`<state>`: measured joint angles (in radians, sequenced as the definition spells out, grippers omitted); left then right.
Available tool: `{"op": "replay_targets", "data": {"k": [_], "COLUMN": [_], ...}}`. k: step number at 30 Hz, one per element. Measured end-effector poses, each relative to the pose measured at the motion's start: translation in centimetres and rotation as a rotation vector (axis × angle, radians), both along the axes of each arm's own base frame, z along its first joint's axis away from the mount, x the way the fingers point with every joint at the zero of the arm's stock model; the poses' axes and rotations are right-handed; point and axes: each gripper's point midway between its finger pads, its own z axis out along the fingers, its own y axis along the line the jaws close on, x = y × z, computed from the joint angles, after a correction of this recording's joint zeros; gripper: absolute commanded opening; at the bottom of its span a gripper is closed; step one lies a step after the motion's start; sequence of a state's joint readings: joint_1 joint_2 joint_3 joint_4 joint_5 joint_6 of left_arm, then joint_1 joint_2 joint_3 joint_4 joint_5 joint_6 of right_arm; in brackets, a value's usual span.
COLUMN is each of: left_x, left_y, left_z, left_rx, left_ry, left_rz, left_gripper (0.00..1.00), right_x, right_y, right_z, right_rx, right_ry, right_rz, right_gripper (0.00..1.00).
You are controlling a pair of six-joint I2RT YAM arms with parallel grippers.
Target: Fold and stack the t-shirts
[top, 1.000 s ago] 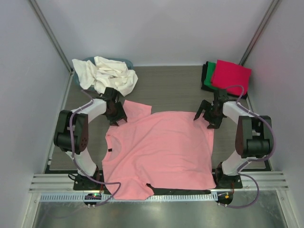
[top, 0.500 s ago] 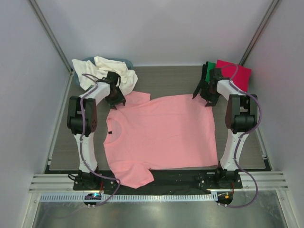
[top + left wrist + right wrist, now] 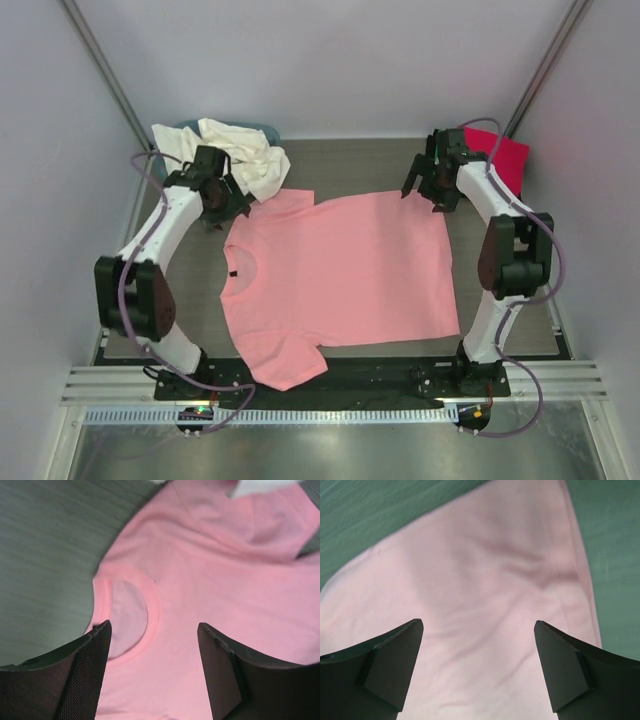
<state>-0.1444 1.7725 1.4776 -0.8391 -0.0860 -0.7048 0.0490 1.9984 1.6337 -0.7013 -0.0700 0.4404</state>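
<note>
The near sleeve's tip [image 3: 284, 382] is back from my left gripper, and that sleeve sticks out off the table. My left gripper should move back past the collar and down onto it next.
A salmon pink t-shirt [image 3: 340, 270] lies spread flat in the middle of the table, collar to the left and hem to the right. My left gripper [image 3: 228, 205] is open above its far shoulder; in the left wrist view my gripper [image 3: 154, 630] hangs just past the collar [image 3: 150, 605], holding nothing. My right gripper [image 3: 428, 195] is open over the shirt's far hem corner; in the right wrist view my gripper [image 3: 479, 625] has the pink cloth [image 3: 485, 580] between its spread jaws, untouched. Cream white shirts [image 3: 228, 155] are heaped at the far left. A folded magenta red shirt [image 3: 500, 155] lies at the far right.
The cream heap rests on a teal-blue tub [image 3: 190, 127]. A green shirt under the magenta shirt is hidden behind my right wrist. White walls close the table on three sides. The near sleeve [image 3: 285, 365] reaches the table's front edge.
Both arms have stretched toward the far side and the pink shirt has slid away from the near edge with them. It now lies flatter. The left arm has risen higher.
</note>
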Motion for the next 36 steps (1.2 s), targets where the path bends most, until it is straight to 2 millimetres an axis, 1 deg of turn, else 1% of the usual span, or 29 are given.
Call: {"op": "replay_targets", "data": {"k": [2, 3, 4, 5, 6, 8, 10, 11, 12, 14, 16, 18, 20, 22, 26, 28, 31, 33, 36], "left_x": [-2.9, -4.9, -6.7, -8.6, -10.7, -14.9, -18.6, -20.8, -22.4, -25.3, -27.7, -29.9, -31.9, -33.8, -37.4, -39.0, -40.3, -40.6, -40.5], "left_y": [-0.8, -1.5, -2.1, -2.9, -3.7, -4.9, -5.6, -5.9, -6.2, -7.3, -8.3, -9.2, -10.1, -10.6, -11.0, -11.0, -10.7, -10.5, -10.0], "left_z": [2.7, 4.0, 4.5, 4.7, 4.5, 2.9, 0.9, -0.2, -0.9, -2.0, -2.6, -3.1, -3.6, -4.2, -5.6, -6.4, -7.7, -8.7, -10.0], "left_rx": [-0.007, -0.010, -0.014, -0.020, -0.025, -0.035, -0.042, -0.038, -0.038, -0.034, -0.037, -0.029, -0.031, -0.027, 0.011, 0.041, 0.088, 0.113, 0.141], "left_ry": [-0.062, -0.096, -0.109, -0.124, -0.123, -0.078, -0.024, 0.013, 0.039, 0.067, 0.089, 0.111, 0.133, 0.152, 0.193, 0.214, 0.237, 0.245, 0.246], "left_rz": [-0.034, -0.064, -0.089, -0.118, -0.148, -0.200, -0.233, -0.249, -0.262, -0.319, -0.369, -0.419, -0.452, -0.476, -0.522, -0.538, -0.535, -0.510, -0.464], "left_gripper": [0.71, 0.71, 0.71, 0.70, 0.70, 0.70, 0.69, 0.68, 0.67, 0.67, 0.67, 0.66, 0.64, 0.64, 0.63, 0.62, 0.63, 0.63, 0.63], "right_x": [-2.4, -3.7, -5.3, -6.8, -8.2, -11.4, -14.4, -16.0, -17.7, -20.5, -23.4, -25.2, -25.8, -25.7, -25.4, -25.3, -25.3, -25.3, -25.3], "right_y": [0.5, 0.8, 1.0, 1.1, 1.1, 0.5, 0.0, -0.3, -0.7, -1.2, -1.7, -2.0, -2.2, -2.3, -2.1, -1.9, -1.7, -1.6, -1.5], "right_z": [2.5, 3.8, 5.4, 6.8, 8.1, 9.3, 9.4, 8.8, 7.9, 6.3, 5.0, 4.5, 5.0, 5.3, 4.9, 4.3, 4.2, 4.3, 4.3], "right_rx": [-0.014, -0.017, -0.019, -0.024, -0.024, -0.026, -0.023, -0.024, -0.024, -0.020, -0.010, 0.003, 0.015, 0.024, 0.032, 0.037, 0.049, 0.060, 0.066], "right_ry": [-0.032, -0.053, -0.083, -0.113, -0.161, -0.202, -0.228, -0.224, -0.212, -0.195, -0.193, -0.202, -0.221, -0.228, -0.178, -0.147, -0.140, -0.144, -0.142], "right_rz": [0.015, 0.021, 0.029, 0.031, 0.031, 0.014, -0.011, -0.031, -0.059, -0.104, -0.155, -0.197, -0.230, -0.258, -0.277, -0.281, -0.285, -0.289, -0.289], "right_gripper": [1.00, 1.00, 1.00, 1.00, 1.00, 1.00, 0.99, 1.00, 1.00, 1.00, 1.00, 1.00, 1.00, 1.00, 1.00, 1.00, 1.00, 1.00, 1.00]}}
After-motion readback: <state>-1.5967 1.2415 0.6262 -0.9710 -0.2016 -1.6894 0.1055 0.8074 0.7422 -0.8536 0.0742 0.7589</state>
